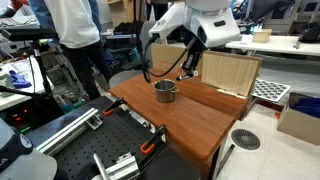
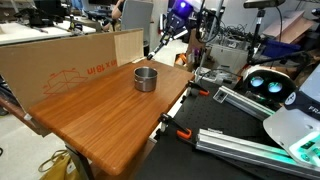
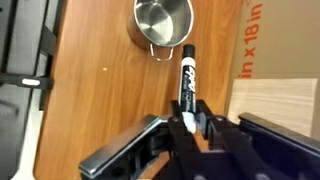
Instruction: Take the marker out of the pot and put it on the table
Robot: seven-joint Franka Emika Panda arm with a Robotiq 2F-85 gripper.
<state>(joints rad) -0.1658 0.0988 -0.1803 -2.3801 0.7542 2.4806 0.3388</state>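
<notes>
Next, my gripper lowers the marker onto the open table between pot and cardboard box (image 3: 204, 72), since bare wood lies beneath the marker.
The marker (image 3: 187, 78) is dark with a white label and is held in my gripper (image 3: 190, 122), whose fingers are shut on its lower end. Its tip points toward the pot (image 3: 163, 22), a small shiny silver pot that looks empty on the reddish-brown table (image 3: 90, 90). In both exterior views the gripper (image 1: 189, 65) (image 2: 160, 45) hangs above the table's far part, up and to one side of the pot (image 1: 165, 92) (image 2: 146, 78). The marker is too small to make out clearly there.
A cardboard box (image 1: 230, 72) (image 2: 70, 65) stands along the table's edge behind the pot. A black perforated bench with clamps (image 1: 90, 150) (image 2: 235, 125) adjoins the table. A person (image 1: 75, 30) stands beyond the bench.
</notes>
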